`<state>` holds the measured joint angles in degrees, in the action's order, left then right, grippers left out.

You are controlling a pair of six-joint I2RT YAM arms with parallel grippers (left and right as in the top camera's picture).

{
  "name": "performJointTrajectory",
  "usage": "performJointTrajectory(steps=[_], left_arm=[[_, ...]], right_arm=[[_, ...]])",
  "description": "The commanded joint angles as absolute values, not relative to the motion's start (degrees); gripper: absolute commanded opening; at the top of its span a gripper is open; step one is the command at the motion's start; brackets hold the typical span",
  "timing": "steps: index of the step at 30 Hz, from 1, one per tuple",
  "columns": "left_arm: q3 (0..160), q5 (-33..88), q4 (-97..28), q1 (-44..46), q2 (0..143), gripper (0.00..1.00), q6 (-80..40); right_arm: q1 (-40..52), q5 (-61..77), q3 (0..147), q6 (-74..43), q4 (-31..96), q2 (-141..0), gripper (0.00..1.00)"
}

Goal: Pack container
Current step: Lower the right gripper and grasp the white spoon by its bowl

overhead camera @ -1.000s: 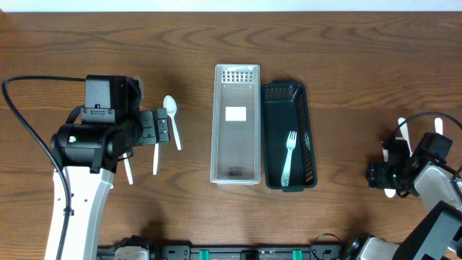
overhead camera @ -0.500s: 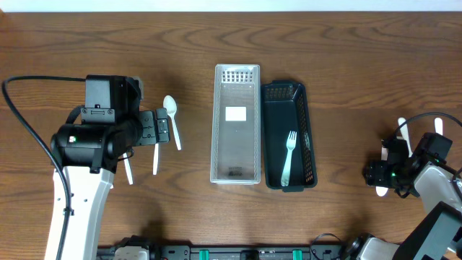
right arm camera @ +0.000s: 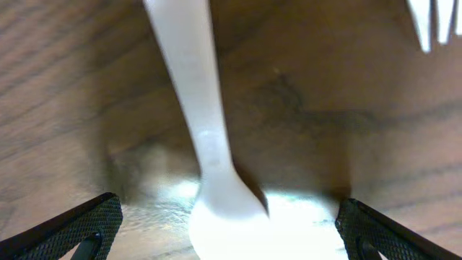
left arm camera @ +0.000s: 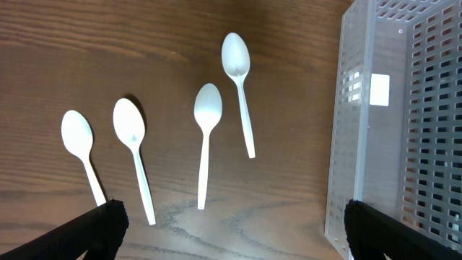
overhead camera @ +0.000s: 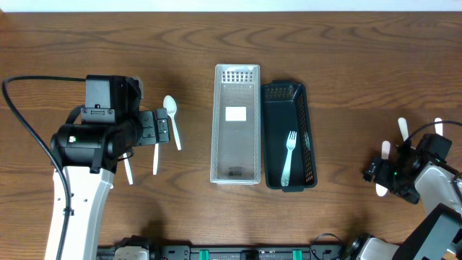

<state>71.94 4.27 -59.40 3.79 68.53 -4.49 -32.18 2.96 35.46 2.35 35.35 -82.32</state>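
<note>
My right gripper will stay low and bring its spread fingers together around the wide end [overhead camera: 381, 188] [right arm camera: 229, 221], because the white utensil already lies between them.
A clear slotted container [overhead camera: 236, 123] and a dark basket [overhead camera: 303, 137] stand side by side mid-table; a white fork [overhead camera: 289, 155] lies in the basket. Several white spoons lie at the left, one of them [overhead camera: 172, 119] beside my open, empty left gripper [overhead camera: 163, 128]. In the left wrist view the spoons [left arm camera: 207, 115] lie ahead of the gripper [left arm camera: 231, 238], and the clear container [left arm camera: 404, 123] is to the right. My right gripper [overhead camera: 382, 173] is open and low over a white utensil [overhead camera: 386, 150]. In the right wrist view the utensil [right arm camera: 188, 79] lies between the spread fingers [right arm camera: 94, 224]; its wide end is overexposed.
More white utensils [overhead camera: 403, 128] lie on the wood behind the right gripper, and fork tines [right arm camera: 433, 22] show at the top right of the right wrist view. The table's far edge runs along the top of the overhead view.
The right gripper has shifted slightly toward the front left, and the utensil under it and another behind it show more. The left arm has not moved.
</note>
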Motion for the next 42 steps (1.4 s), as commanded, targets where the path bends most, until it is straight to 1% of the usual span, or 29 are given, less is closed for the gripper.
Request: performJointTrajectory(steps=[1, 6, 13, 14, 16, 19, 21, 25, 28, 35, 40, 42], left_arm=[[72.88, 3.79, -59.53, 3.55, 68.82, 0.98, -4.38], [72.88, 3.79, -59.53, 3.55, 68.82, 0.98, -4.38], [72.88, 3.79, -59.55, 3.55, 68.82, 0.98, -4.38], [72.88, 3.79, -59.53, 3.55, 68.82, 0.98, -4.38], [72.88, 3.79, -59.53, 3.55, 68.82, 0.98, -4.38], [72.88, 3.77, -59.53, 3.55, 68.82, 0.98, -4.38], [72.88, 3.79, -59.51, 3.55, 68.82, 0.98, -4.38], [72.88, 3.79, -59.51, 3.55, 68.82, 0.98, -4.38], [72.88, 3.79, -59.51, 3.55, 68.82, 0.98, -4.38], [72.88, 3.77, -59.51, 3.55, 68.82, 0.98, -4.38], [72.88, 3.79, -59.51, 3.55, 68.82, 0.98, -4.38], [72.88, 3.79, -59.51, 3.55, 68.82, 0.98, -4.38]], right_arm=[[-32.49, 3.01, 31.66, -1.72, 36.69, -84.01, 0.99], [-32.49, 3.05, 29.54, -1.74, 36.34, -84.01, 0.94], [-32.49, 3.44, 29.43, -3.2, 35.99, -84.01, 0.84], [-32.49, 3.46, 29.43, -3.2, 35.99, -84.01, 0.79], [-32.49, 3.44, 29.43, -3.18, 35.97, -84.01, 0.74], [-32.49, 3.46, 29.43, -3.18, 35.68, -84.01, 0.59], [-32.38, 3.46, 29.43, -3.18, 35.66, -84.01, 0.56], [-31.73, 3.49, 29.43, -3.18, 35.55, -84.01, 0.43], [-31.27, 3.75, 29.43, -3.16, 35.53, -84.01, 0.39], [-30.09, 5.02, 29.43, -3.16, 35.09, -84.01, 0.36], [-29.08, 6.33, 29.45, -3.22, 34.74, -84.01, 0.27], [-28.71, 7.03, 29.45, -3.2, 34.44, -84.01, 0.28]])
